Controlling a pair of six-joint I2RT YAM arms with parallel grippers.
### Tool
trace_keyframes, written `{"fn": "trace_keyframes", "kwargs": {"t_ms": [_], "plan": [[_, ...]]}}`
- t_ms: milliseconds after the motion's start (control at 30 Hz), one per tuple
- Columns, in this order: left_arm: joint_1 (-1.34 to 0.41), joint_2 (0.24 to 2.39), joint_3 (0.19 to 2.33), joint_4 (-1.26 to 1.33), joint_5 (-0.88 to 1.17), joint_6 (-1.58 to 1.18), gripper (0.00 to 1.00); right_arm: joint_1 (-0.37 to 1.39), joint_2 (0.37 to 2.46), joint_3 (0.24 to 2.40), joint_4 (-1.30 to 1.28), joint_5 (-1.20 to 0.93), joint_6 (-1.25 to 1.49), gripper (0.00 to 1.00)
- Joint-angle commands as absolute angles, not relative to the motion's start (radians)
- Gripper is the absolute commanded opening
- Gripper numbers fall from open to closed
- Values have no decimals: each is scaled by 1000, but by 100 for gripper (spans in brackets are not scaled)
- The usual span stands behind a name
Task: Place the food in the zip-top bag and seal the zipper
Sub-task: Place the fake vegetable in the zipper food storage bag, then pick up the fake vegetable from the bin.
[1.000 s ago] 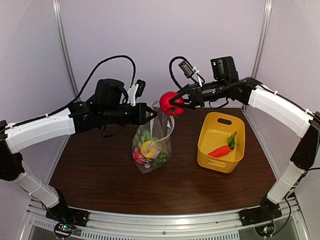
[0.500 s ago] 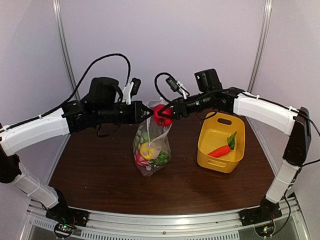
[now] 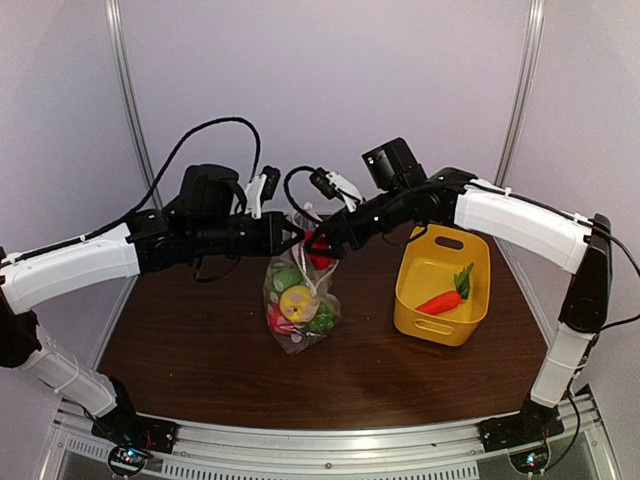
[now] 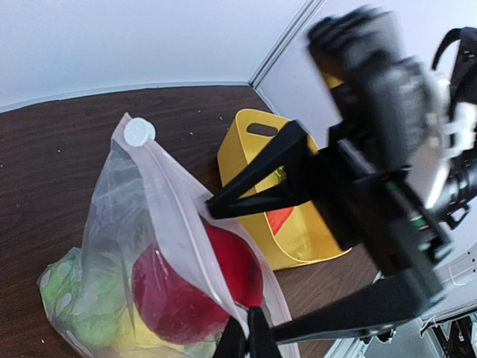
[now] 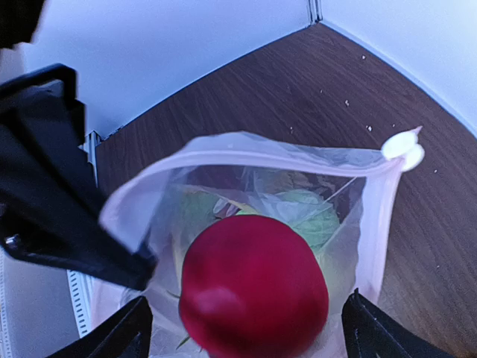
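Observation:
The carrot is the basket's only remaining food, so next my right gripper needs to go to the right in the top view and down onto the carrot's thick end [image 3: 450, 299].
The clear zip-top bag [image 3: 300, 312] stands at the table's middle with green, yellow and red toy food inside. My left gripper [image 3: 291, 238] is shut on the bag's rim [image 4: 250, 337] and holds the mouth up. The zipper strip [image 5: 246, 144] runs round the open mouth. My right gripper [image 3: 319, 244] is at the mouth. Its fingers [image 5: 133, 333] stand wide apart, with gaps to the red tomato [image 5: 253, 294] between them. The tomato sits inside the bag's top [image 4: 186, 287]. An orange-red carrot [image 3: 440, 300] lies in the yellow basket [image 3: 470, 325].
The yellow basket stands right of the bag, close to my right arm [image 3: 510, 215], and also shows behind the bag in the left wrist view [image 4: 250, 145]. A white tab [image 5: 403, 147] marks the bag's far corner. Bare brown table [image 3: 200, 350] lies in front.
My right gripper has moved left and down, bringing the red tomato from above the bag into its mouth. Its fingers now stand apart from the tomato. The left gripper has kept its hold.

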State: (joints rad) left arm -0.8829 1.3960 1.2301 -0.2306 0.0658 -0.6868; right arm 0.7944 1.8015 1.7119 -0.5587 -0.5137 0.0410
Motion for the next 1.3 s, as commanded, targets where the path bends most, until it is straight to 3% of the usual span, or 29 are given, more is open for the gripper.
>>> {"fn": "trace_keyframes", "kwargs": {"t_ms": [0,233,400,667,967,1100,1267], "plan": [[-883,1378,1201,-183,15,-661,0,790,1681,1763,-644,-535,-54,91],[-883,1378,1204,-188,-20,-642,0,715,1565,1693,-683,-509,-110,91],[-873,1326,1189,-218,-152,-583,0,516,1548,1590,-747,-519,-164,88],[-880,1409,1214,-185,0,-581,0,224,1609,1454,-844,-478,-237,80],[-881,1404,1216,-172,0,-583,0,206,1622,1260,-760,-360,-180,71],[-880,1385,1194,-175,-1,-583,0,206,1631,1244,-788,-417,-362,68],[-881,1378,1178,-168,-2,-587,0,203,1592,1226,-833,-467,-870,67]]}}
